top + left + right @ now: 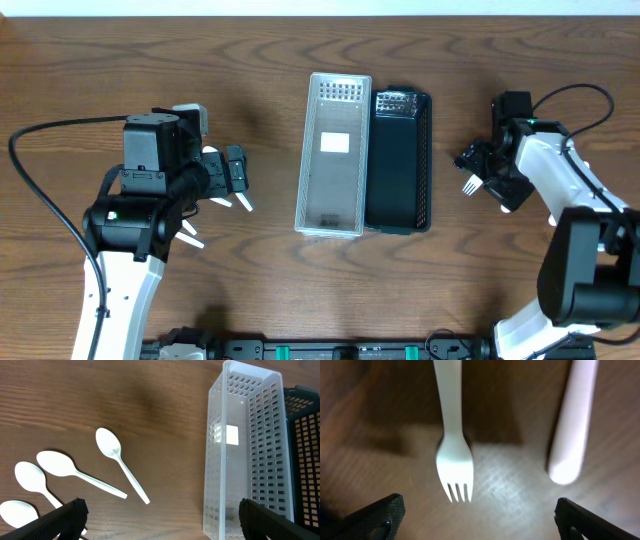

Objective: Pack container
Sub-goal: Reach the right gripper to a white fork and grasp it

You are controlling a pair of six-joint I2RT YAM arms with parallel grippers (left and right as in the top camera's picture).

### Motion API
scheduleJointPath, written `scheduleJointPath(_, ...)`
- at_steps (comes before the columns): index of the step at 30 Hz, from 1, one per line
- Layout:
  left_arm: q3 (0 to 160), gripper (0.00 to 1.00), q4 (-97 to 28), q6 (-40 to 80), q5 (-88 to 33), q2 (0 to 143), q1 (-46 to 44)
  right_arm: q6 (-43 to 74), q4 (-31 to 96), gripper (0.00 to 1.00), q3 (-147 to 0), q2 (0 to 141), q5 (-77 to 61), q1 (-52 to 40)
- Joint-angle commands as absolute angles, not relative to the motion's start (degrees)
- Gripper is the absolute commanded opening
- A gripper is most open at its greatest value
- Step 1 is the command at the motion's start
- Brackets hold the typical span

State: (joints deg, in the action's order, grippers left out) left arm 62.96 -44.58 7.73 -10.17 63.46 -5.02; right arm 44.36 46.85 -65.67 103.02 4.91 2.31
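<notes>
The right gripper lowers and shifts slightly toward the black container [400, 165] next, onto the fork's head [473, 184], since the fork lies off-center between my open fingers.
A clear perforated container [332, 155] stands mid-table with a black perforated container [400, 165] touching its right side. Several white plastic spoons [117, 457] lie on the wood left of the clear container [245, 450]. My left gripper [232, 172] hovers over the spoons, open and empty [160, 522]. A white plastic fork [454, 462] lies on the table right of the black container, tines towards my right gripper [480, 525], which is open and low just above it. The fork's tines show in the overhead view [469, 185] beside the right gripper [482, 165]. A second white handle [571, 425] lies next to the fork.
The black container [306, 460] shows at the right edge of the left wrist view. A perforated wall stands at its far end [395, 102]. Arm cables loop at the left and right sides. Bare wood tabletop [270, 290] lies in front of the containers.
</notes>
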Motion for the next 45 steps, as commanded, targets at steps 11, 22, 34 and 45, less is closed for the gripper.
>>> scheduleJointPath(11, 64.31, 0.98, -44.56, 8.23, -10.52, 63.66, -4.78, 44.05, 39.59, 0.99, -66.22, 108.9, 2.33, 1.26)
scheduleJointPath(22, 64.31, 0.98, -44.53, 8.23, -10.5, 63.66, -4.78, 42.74, 38.06, 0.99, -65.67, 108.9, 3.46, 0.67)
scheduleJointPath(34, 64.31, 0.98, -44.53, 8.23, -10.5, 63.66, -4.78, 42.78, 36.14, 0.99, -61.58, 108.9, 4.51, 0.69)
scheduleJointPath(45, 64.31, 0.98, -44.53, 8.23, -10.5, 63.66, -4.78, 42.78, 36.16, 0.73, -61.43, 108.9, 4.03, 0.67)
